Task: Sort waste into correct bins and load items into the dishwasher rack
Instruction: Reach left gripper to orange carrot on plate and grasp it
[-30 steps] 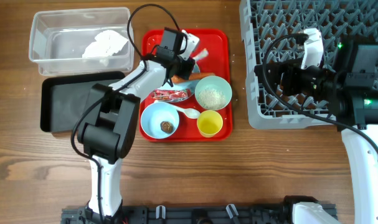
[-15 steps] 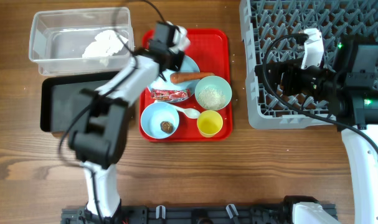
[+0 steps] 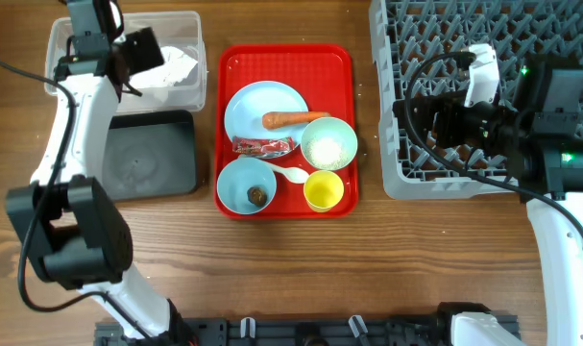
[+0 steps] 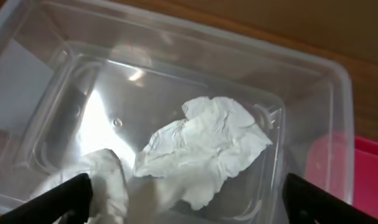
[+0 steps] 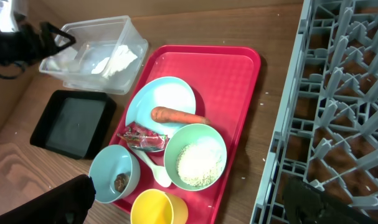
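My left gripper should first move from the clear bin over to the blue plate, and then go down onto the carrot's thick end [image 3: 274,120], which lies clear of the rice bowl.
My left gripper [image 3: 142,48] hangs open over the clear bin [image 3: 70,82], with nothing between its fingers. Two crumpled white napkins [image 4: 204,146] lie in that bin below the left gripper [image 4: 189,208]. On the red tray [image 3: 339,67] a carrot [image 3: 296,119] rests on the blue plate [image 3: 253,106]. Beside it are a red wrapper [image 3: 264,146], a bowl of rice [image 3: 328,144], a bowl with a brown lump [image 3: 248,185], a white spoon [image 3: 289,174] and a yellow cup [image 3: 323,189]. My right gripper [image 3: 416,123] stands open and empty over the grey dishwasher rack [image 3: 445,29].
The shallow black bin [image 3: 147,154] sits just in front of the clear one, partly under my left arm. The rack's left wall [image 5: 282,155] is a short gap to the right of the red tray.
My left arm swung from the blue plate on the red tray to above the clear bin. Its gripper opened there and a second napkin now lies in the bin. The right arm stayed still.
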